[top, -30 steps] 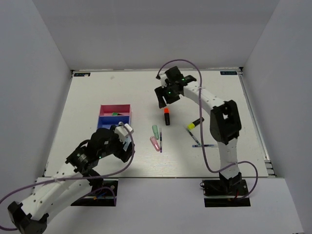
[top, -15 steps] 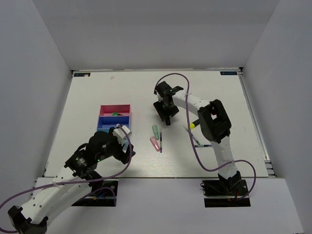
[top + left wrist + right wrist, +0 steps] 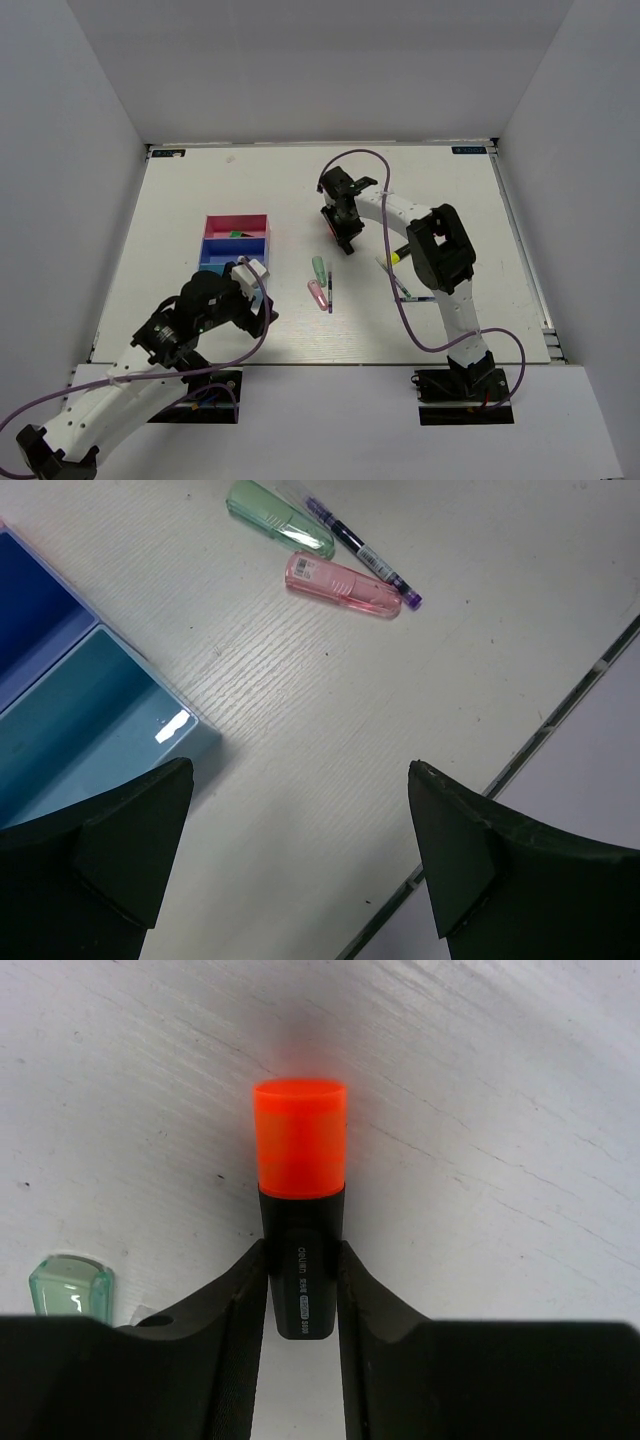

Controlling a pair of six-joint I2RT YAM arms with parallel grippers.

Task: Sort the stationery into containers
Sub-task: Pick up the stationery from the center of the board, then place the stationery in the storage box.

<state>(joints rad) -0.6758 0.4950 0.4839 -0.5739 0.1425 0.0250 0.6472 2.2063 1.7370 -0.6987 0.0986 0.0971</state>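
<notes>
I need to raise my right gripper next and move it over the magenta-pink tray (image 3: pixel 237 218) to release the black highlighter. That tray is to its left in the top view.
My right gripper (image 3: pixel 344 233) is shut on a black highlighter with an orange cap (image 3: pixel 300 1140), its fingers (image 3: pixel 235 1305) pressed on both sides of the black body, low at the table. My left gripper (image 3: pixel 300 850) is open and empty, over bare table beside the light blue tray (image 3: pixel 90 720). A pastel green highlighter (image 3: pixel 319 267), a pink one (image 3: pixel 317 293) and a thin pen (image 3: pixel 329 290) lie mid-table. They also show in the left wrist view: the green highlighter (image 3: pixel 278 518), the pink highlighter (image 3: pixel 342 583), the pen (image 3: pixel 360 550). The magenta-pink tray (image 3: pixel 237 218) and dark blue tray (image 3: pixel 235 246) stand left of centre.
A yellow-capped highlighter (image 3: pixel 400 254) and two thin pens (image 3: pixel 400 282) lie left of the right arm's elbow. A small green item (image 3: pixel 237 234) lies in the magenta-pink tray. My left arm covers most of the light blue tray from above. White walls enclose the table.
My right gripper has come down over the orange-capped highlighter and shut on it. My left arm has drawn back slightly toward the near edge.
</notes>
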